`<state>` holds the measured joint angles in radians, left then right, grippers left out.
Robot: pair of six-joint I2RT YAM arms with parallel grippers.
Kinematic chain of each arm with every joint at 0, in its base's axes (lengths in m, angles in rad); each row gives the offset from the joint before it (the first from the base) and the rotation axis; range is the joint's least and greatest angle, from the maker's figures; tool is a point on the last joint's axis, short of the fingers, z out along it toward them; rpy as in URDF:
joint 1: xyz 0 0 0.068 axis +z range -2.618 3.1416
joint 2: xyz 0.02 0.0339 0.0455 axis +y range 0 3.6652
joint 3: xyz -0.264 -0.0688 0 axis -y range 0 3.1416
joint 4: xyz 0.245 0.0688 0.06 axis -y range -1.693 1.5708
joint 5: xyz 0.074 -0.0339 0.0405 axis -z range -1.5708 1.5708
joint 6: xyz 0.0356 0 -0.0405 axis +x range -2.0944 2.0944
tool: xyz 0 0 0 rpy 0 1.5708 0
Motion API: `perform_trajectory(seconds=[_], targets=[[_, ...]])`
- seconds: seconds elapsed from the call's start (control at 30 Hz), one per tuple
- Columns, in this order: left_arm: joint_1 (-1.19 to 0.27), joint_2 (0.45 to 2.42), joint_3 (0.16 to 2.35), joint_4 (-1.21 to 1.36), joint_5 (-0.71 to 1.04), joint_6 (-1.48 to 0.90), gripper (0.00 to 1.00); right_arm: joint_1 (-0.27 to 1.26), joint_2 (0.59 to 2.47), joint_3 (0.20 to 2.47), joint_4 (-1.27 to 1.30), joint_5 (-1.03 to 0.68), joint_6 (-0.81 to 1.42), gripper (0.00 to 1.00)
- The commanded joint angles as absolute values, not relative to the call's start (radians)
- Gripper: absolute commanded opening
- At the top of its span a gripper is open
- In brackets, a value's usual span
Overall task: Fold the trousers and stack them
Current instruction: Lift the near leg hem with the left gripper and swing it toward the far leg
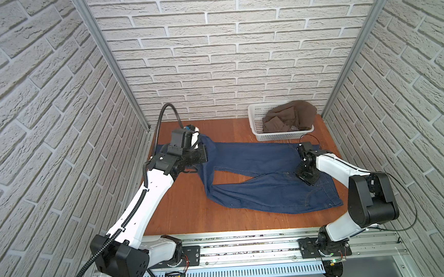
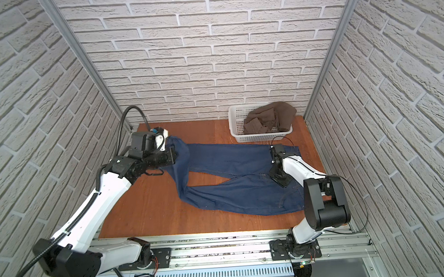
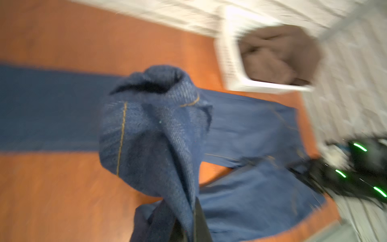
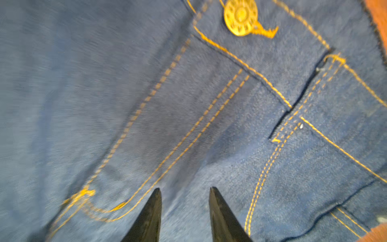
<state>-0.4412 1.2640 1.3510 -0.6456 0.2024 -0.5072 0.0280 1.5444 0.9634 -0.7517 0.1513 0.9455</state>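
The bunched leg end hangs over the far leg, so the left gripper needs to lift, then move back and down and release over the nearer bare wood.
The trousers (image 1: 259, 192) (image 2: 235, 197), dark blue jeans with orange stitching, lie across the wooden table (image 1: 183, 214) with the waist to the right. My left gripper (image 1: 200, 140) (image 2: 169, 141) is shut on the bunched leg end (image 3: 155, 117) and holds it raised at the far left; its fingers (image 3: 200, 222) are mostly wrapped in denim. The near leg bends up from the table to that grip. My right gripper (image 1: 303, 179) (image 2: 279, 180) (image 4: 185, 191) hovers open just over the fly seam, below the metal button (image 4: 240, 17), with flat denim between its tips.
A white plastic basket (image 1: 254, 126) (image 2: 235, 127) (image 3: 230, 62) stands at the back right and holds a crumpled brown cloth (image 1: 289, 118) (image 3: 278, 56). Brick-pattern walls close in three sides. Bare wood shows in front of the trousers.
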Motion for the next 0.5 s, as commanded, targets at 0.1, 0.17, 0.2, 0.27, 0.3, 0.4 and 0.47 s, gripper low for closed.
perform_trajectory(seconds=[0.1,0.17,0.2,0.27,0.3,0.4,0.47], targets=[[-0.653,1.402,1.751,-0.600,0.342,-0.307,0.00,0.026,1.450,1.001,-0.756,0.131,0.898,0.40],[-0.690,1.438,1.852,-0.603,0.380,-0.290,0.00,0.026,1.425,1.006,-0.753,0.127,0.886,0.40],[-0.692,1.441,1.866,-0.586,0.404,-0.291,0.00,0.025,1.414,1.006,-0.753,0.125,0.882,0.40],[-0.690,1.409,1.819,-0.549,0.398,-0.278,0.00,0.024,1.396,1.005,-0.757,0.127,0.872,0.40],[-0.679,1.384,1.775,-0.532,0.383,-0.270,0.00,0.024,1.385,1.004,-0.759,0.131,0.866,0.40],[-0.619,1.298,1.568,-0.469,0.384,-0.285,0.00,0.024,1.373,0.990,-0.758,0.139,0.856,0.40],[-0.549,1.228,1.384,-0.415,0.402,-0.320,0.00,0.024,1.374,0.981,-0.753,0.135,0.851,0.40]])
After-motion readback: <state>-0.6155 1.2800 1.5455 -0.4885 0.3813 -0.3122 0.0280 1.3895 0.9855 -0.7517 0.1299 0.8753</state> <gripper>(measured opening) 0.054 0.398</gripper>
